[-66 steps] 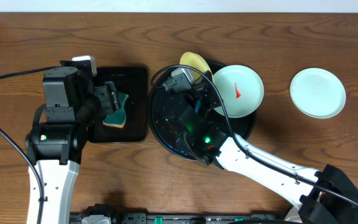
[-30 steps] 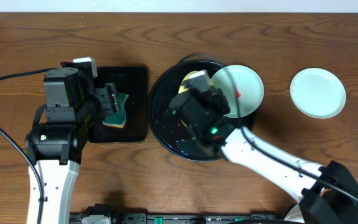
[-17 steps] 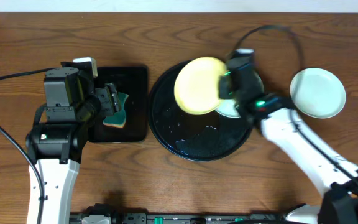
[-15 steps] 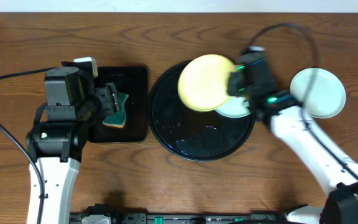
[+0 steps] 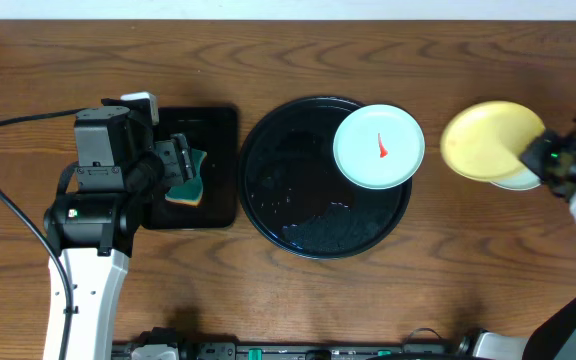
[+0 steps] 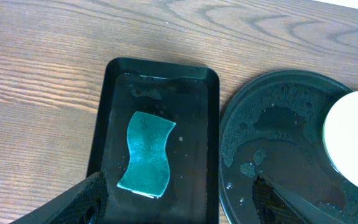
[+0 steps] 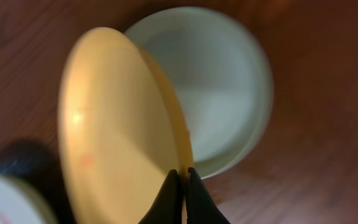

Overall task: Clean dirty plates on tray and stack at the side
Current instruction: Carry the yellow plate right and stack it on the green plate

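Observation:
My right gripper is holding the tilted yellow plate by its rim. It will lower and level the plate onto the mint-blue plate below on bare wood, then let go.
My right gripper (image 7: 183,177) is shut on the rim of the pale yellow plate (image 5: 483,140) and holds it above the mint-blue plate (image 7: 222,93) that lies on the bare wood at the right. The yellow plate (image 7: 117,124) is tilted and covers most of that plate in the overhead view. A second mint-blue plate (image 5: 379,146) with a thin red streak rests on the upper right of the round black tray (image 5: 298,210). My left gripper (image 6: 179,202) hangs open above the green sponge (image 6: 146,154), holding nothing.
The sponge (image 5: 189,183) lies in a small rectangular black tray (image 5: 213,165) left of the round tray. The round tray (image 6: 272,143) is wet with droplets. A black cable (image 5: 18,128) runs across the left of the table.
The right arm has lifted the yellow plate off the round tray and swung it right, over the mint-blue plate on the wood. The left arm has stayed still.

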Tool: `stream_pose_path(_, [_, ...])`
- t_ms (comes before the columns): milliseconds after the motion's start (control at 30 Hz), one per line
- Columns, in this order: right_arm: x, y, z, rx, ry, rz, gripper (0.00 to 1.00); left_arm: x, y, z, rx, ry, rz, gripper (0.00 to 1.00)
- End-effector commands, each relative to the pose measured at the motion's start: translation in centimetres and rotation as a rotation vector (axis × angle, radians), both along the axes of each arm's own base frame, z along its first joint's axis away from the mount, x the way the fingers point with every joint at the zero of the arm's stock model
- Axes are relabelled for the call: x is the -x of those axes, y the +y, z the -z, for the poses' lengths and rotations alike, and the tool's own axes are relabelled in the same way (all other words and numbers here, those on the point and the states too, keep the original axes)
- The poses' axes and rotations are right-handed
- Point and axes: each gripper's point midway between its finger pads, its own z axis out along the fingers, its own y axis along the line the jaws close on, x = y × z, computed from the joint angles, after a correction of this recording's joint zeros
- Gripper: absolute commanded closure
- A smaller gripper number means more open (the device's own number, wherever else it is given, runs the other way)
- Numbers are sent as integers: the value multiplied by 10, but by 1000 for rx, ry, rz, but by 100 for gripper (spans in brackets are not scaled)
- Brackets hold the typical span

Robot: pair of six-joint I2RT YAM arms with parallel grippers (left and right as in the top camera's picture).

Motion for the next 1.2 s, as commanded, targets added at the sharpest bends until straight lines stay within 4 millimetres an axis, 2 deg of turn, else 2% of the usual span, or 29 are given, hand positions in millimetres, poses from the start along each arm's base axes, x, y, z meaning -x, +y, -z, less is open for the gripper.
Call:
stream_pose_path(0, [9,-27,-11,23,-28,42,99,0,-2,1,13,6,6,25])
stream_pose_path(100, [14,-42,-2,24,-10,77,99,0,-2,2,13,6,6,25])
stream_pose_path(233, [17,-57,20,35,48,118,99,0,-2,2,13,7,6,25])
stream_pose_path(400, [17,-57,42,-1,90,128,99,1,-2,2,13,8,6,25])
stream_pose_path(567, [16,-56,42,-4,91,126,99,0,-2,2,13,7,6,25])
stream_pose_path(633, [15,-50,43,-34,85,109,99,0,-2,2,13,7,6,25])
stream_pose_path(800, [-6,-7,37,-189,2,-29,99,0,-2,2,13,6,6,25])
stream_pose_path(867, [-13,14,33,-224,-17,-89,92,0,-2,2,13,6,6,25])
stream_pose_path(1167, [-44,119,23,-139,-28,-389,38,0,-2,2,14,6,6,25])
